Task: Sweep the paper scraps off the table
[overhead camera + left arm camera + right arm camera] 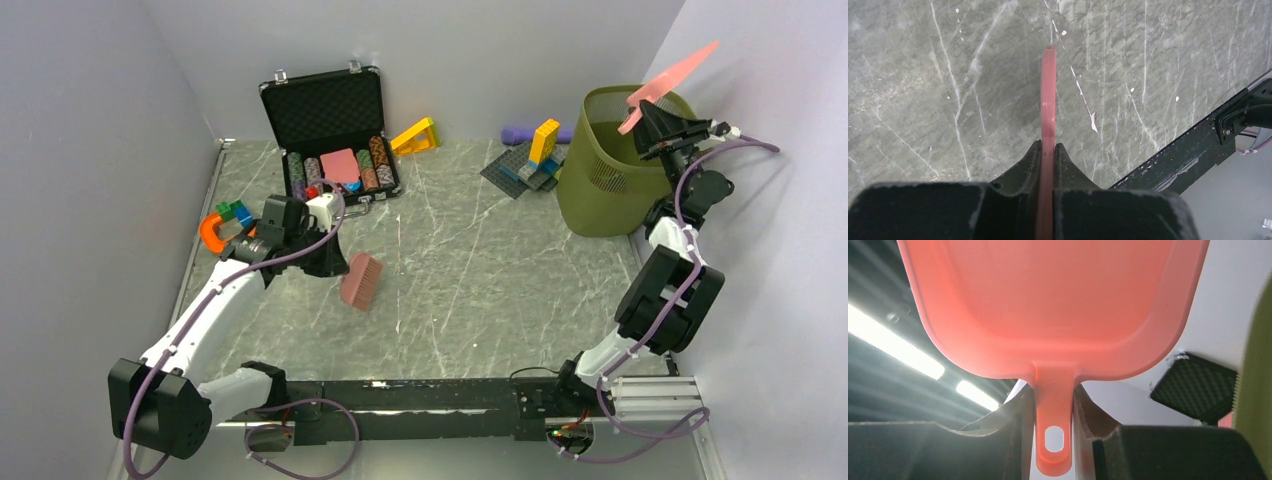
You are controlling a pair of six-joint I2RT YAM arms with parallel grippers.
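The pink dustpan is empty, so my right gripper will next swing away from the bin, turn level and go down onto the marble [515, 232] beside the baseplate.
My left gripper [333, 264] [1048, 146] is shut on the thin handle of a pink brush [361, 281] [1048, 90], which hangs just above the left half of the grey-green marble table [470, 270]. My right gripper [655, 112] [1054, 390] is raised over the olive mesh bin [610, 170]. It is shut on the handle of a pink dustpan [672, 82] [1053, 300], which is tipped up above the bin's rim. No paper scraps show in any view.
An open black case [330, 130] with poker chips stands at the back left. A yellow wedge [415, 137], a baseplate with blocks [530, 165] and a purple piece [520, 134] lie along the back. An orange horseshoe toy [212, 232] and small blocks [237, 212] sit at the left wall.
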